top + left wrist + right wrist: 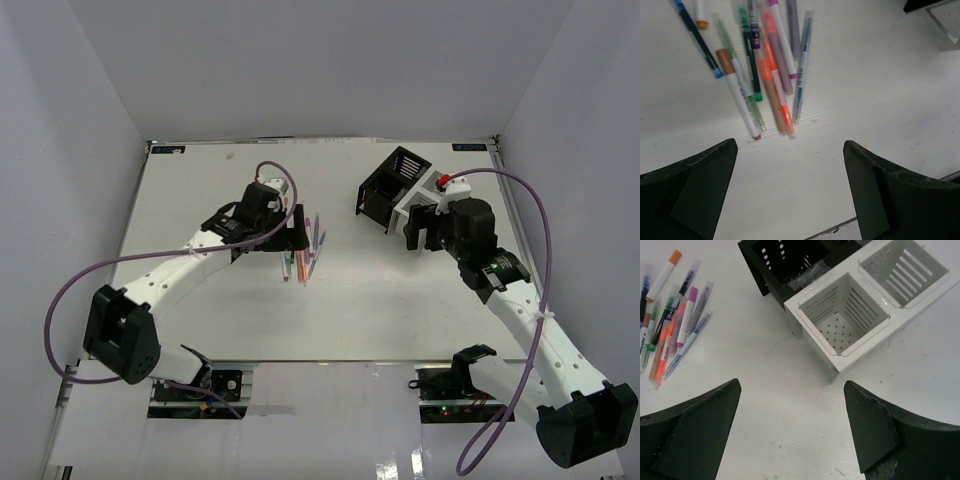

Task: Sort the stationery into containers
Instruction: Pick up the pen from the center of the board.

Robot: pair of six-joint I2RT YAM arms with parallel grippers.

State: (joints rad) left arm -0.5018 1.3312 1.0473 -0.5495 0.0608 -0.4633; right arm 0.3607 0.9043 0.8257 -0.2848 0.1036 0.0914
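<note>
Next I will move my left gripper to the right in the top view and bring it down onto the slim blue pen's near end, as bare table borders the pen's outer side.
The stationery [306, 252] lies in a loose bundle of several pens and markers mid-table; the left wrist view shows orange, green, blue, purple and white barrels [765, 70]. My left gripper [296, 232] hovers at the bundle's left side, open and empty [790, 146], with the pen tips just ahead of it. The containers stand at the back right: a black one [390, 183] and a white one [417, 201] touching it. My right gripper [421, 236] is open and empty [791, 386] just in front of the white container [867, 302]. The black container [782, 262] sits behind it.
The table's back edge [320, 142] and grey walls enclose the space. The right arm's cable [545, 250] loops along the right side, the left arm's cable [60, 320] along the left. The stationery [675, 325] also shows left in the right wrist view.
</note>
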